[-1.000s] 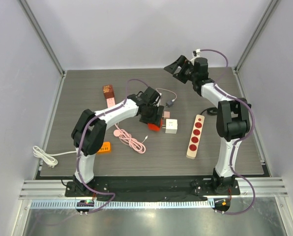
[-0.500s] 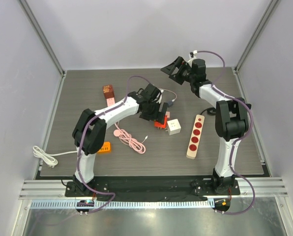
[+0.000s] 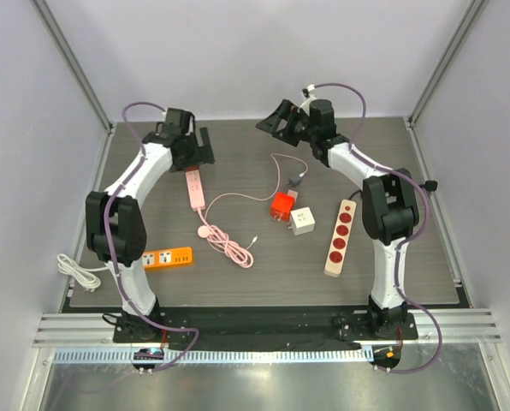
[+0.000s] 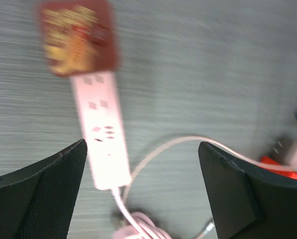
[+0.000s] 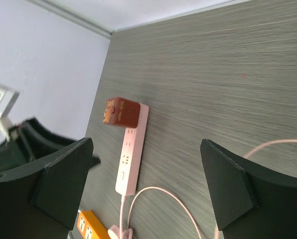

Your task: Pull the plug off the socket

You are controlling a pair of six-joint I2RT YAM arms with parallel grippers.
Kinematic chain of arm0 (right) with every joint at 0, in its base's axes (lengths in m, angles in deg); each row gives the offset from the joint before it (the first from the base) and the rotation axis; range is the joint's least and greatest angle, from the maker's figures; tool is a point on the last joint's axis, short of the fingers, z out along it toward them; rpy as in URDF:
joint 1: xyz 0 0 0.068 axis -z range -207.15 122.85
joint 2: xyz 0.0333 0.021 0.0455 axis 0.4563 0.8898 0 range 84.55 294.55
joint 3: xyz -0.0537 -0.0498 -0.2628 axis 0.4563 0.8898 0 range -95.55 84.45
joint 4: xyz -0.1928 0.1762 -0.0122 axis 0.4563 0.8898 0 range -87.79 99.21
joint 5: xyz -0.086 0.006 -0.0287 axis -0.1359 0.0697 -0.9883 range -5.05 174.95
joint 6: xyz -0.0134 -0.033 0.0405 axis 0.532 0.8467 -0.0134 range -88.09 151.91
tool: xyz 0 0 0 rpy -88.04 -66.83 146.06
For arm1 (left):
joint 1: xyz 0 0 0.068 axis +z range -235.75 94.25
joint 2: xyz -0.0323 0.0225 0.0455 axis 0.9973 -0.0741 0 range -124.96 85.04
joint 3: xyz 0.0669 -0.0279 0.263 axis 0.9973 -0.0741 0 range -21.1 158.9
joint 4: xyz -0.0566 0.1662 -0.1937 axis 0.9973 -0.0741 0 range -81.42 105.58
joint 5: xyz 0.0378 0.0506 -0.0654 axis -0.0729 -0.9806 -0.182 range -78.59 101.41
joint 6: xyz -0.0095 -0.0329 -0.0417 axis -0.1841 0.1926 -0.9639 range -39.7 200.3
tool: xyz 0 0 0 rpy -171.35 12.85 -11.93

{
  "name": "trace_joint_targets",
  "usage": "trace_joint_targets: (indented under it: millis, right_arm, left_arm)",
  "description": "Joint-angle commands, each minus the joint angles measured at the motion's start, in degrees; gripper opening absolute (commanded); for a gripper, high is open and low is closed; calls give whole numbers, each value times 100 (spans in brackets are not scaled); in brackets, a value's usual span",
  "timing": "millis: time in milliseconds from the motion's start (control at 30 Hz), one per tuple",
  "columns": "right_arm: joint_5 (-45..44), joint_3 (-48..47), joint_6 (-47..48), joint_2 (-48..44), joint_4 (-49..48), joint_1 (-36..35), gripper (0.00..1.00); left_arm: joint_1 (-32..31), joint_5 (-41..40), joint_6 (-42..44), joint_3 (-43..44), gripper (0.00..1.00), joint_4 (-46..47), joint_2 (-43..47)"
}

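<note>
I need to move my left gripper outward along the pink socket strip (image 3: 193, 190) next, then down around the brown plug (image 4: 76, 37), since the plug is still beyond my fingers.
A brown plug (image 4: 76, 37) sits in the far end of a pink socket strip (image 4: 102, 144) at the back left of the table. My left gripper (image 4: 142, 144) hovers open over that strip, with nothing between its fingers. From above, the left gripper (image 3: 195, 151) hides the plug, and only the pink strip (image 3: 193, 190) shows. My right gripper (image 3: 276, 120) hangs open at the back centre and looks toward the brown plug (image 5: 121, 112) on the strip (image 5: 131, 159). A red cube adapter (image 3: 281, 205) lies against a white cube socket (image 3: 301, 221) mid-table.
The strip's pink cable (image 3: 225, 241) coils mid-table, ending in a grey connector (image 3: 298, 180). An orange strip (image 3: 168, 257) and a white cable (image 3: 75, 270) lie at front left. A wooden strip with red sockets (image 3: 340, 235) lies at right.
My left gripper opened, left the red cube adapter beside the white cube, and swung to the back left over the pink strip. The right gripper shifted a little leftward.
</note>
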Motion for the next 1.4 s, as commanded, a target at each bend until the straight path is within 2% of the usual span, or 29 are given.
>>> trace_joint_targets:
  millis: [0, 167, 267, 500, 667, 867, 1000, 1133, 1233, 1300, 1367]
  right_arm:
    - [-60, -551, 397, 53, 223, -219, 95]
    - [-183, -796, 504, 141, 311, -526, 95]
    - [-43, -1157, 548, 413, 548, -676, 95]
    - [-122, -1500, 618, 712, 698, -931, 95]
    - [-130, -1729, 636, 871, 830, -1027, 95]
    - [-121, -1958, 653, 1055, 944, -1036, 95]
    - [-112, -1940, 697, 1029, 971, -1036, 95]
    - [-69, -1914, 732, 1038, 997, -1028, 95]
    - [-51, -1870, 758, 1021, 1023, -993, 95]
    - [-77, -1861, 767, 1047, 1024, -975, 95]
    - [-77, -1879, 750, 1064, 1024, -966, 95]
  left_arm:
    - [313, -286, -135, 265, 94, 79, 151]
    - [560, -805, -101, 457, 95, 79, -7]
    - [648, -850, -109, 721, 94, -35, -358]
    - [1149, -218, -442, 775, 88, 122, -815]
    - [1184, 221, -513, 608, 87, 395, -807]
    - [1167, 143, -583, 467, 89, 624, -772]
    - [1018, -189, -601, 607, 91, 458, -859]
    - [492, -953, -180, 1466, 91, 19, -1237]
    - [411, -1464, -144, 2143, 91, -675, -1781]
    - [411, -1649, -118, 2295, 90, -993, -1975]
    - [411, -1764, 13, 2147, 89, -837, -2020]
